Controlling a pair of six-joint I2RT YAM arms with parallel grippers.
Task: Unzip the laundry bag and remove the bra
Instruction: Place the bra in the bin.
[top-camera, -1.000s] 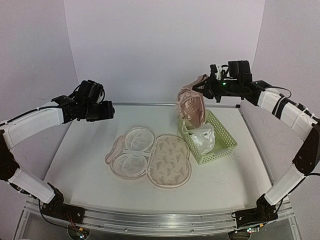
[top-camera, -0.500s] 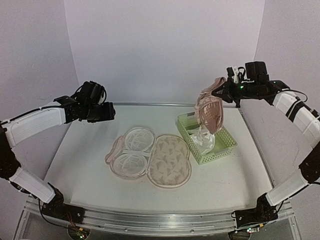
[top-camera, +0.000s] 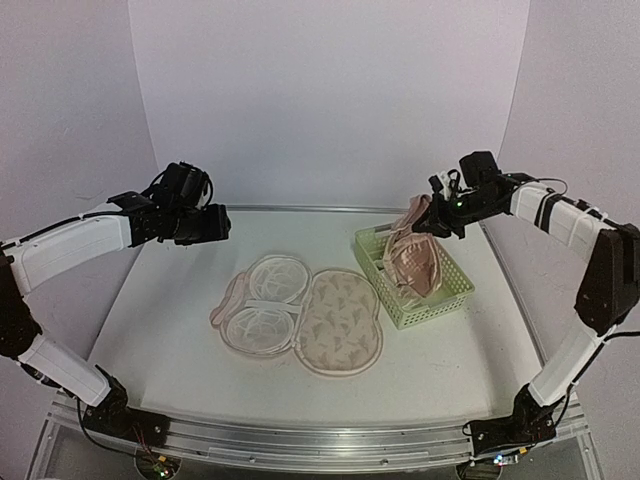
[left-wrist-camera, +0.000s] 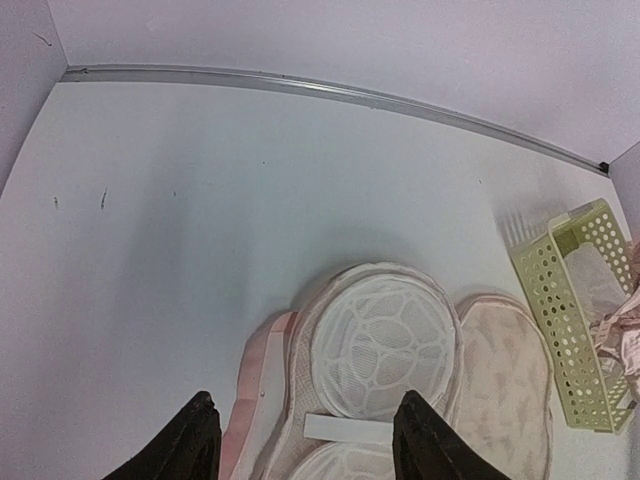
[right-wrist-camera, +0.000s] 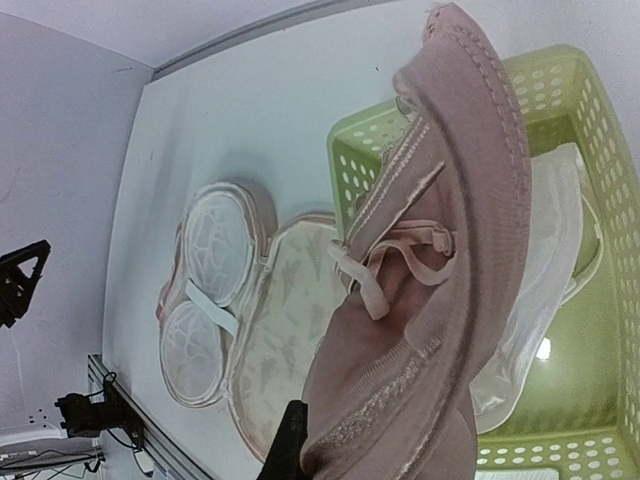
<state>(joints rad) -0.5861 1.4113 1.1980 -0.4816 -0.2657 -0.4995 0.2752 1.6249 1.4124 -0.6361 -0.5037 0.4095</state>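
The pinkish bra goes down with my right gripper toward the inside of the yellow-green basket (top-camera: 450, 295) next for release, since its hanging end is already within the basket's rim.
The laundry bag (top-camera: 340, 322) lies unzipped and spread open in the middle of the table, its printed half to the right and two white mesh domes (top-camera: 265, 300) to the left. It also shows in the left wrist view (left-wrist-camera: 385, 340) and the right wrist view (right-wrist-camera: 285, 340). My right gripper (top-camera: 440, 212) is shut on the pinkish bra (top-camera: 412, 262), which hangs down into the yellow-green basket (top-camera: 450, 295). In the right wrist view the bra (right-wrist-camera: 440, 300) hides most of the right gripper (right-wrist-camera: 370, 450). My left gripper (top-camera: 215, 222) is open and empty above the table's left part, and in the left wrist view (left-wrist-camera: 305, 440) it hovers over the bag.
The basket (right-wrist-camera: 600, 130) stands at the back right and holds a white plastic-looking item (right-wrist-camera: 560, 290) under the bra. It also shows in the left wrist view (left-wrist-camera: 575, 320). A metal rail (left-wrist-camera: 300, 88) runs along the table's far edge by the wall.
My right gripper has carried the bra to the right and lowered it, so the bra now hangs into the basket. The left arm and the bag have not moved.
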